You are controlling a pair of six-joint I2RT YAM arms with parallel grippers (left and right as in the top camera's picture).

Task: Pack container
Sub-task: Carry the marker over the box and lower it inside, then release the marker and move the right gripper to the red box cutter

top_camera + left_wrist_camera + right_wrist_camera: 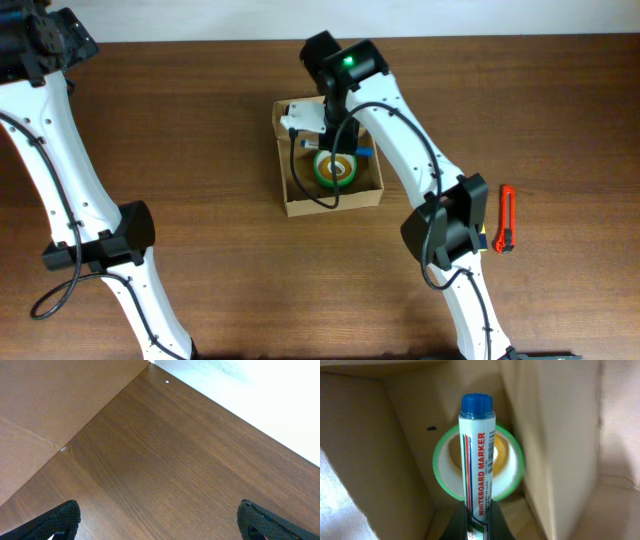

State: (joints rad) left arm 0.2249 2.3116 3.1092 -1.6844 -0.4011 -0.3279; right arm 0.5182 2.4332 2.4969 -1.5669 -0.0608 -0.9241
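Observation:
Next, my right gripper moves back and down past the middle of the green tape roll toward the box's near side (pixel 334 195), since the roll sits under the marker.
The container is a light-brown cardboard box (pixel 330 203), open at the table's middle, with a green tape roll (pixel 336 170) inside. My right gripper (pixel 338 140) reaches into the box and is shut on a white whiteboard marker with a blue cap (pixel 477 450). In the right wrist view the marker lies level over the green tape roll (pixel 512 467), between the box walls (pixel 395 445). My left gripper (pixel 157 522) is open and empty above bare table at the far left; in the overhead view only its arm (pixel 40 45) shows.
An orange utility knife (pixel 506 219) lies on the table to the right of the box. A sheet of cardboard (pixel 45 405) lies at the table's far corner in the left wrist view, next to the table's edge (pixel 235 415).

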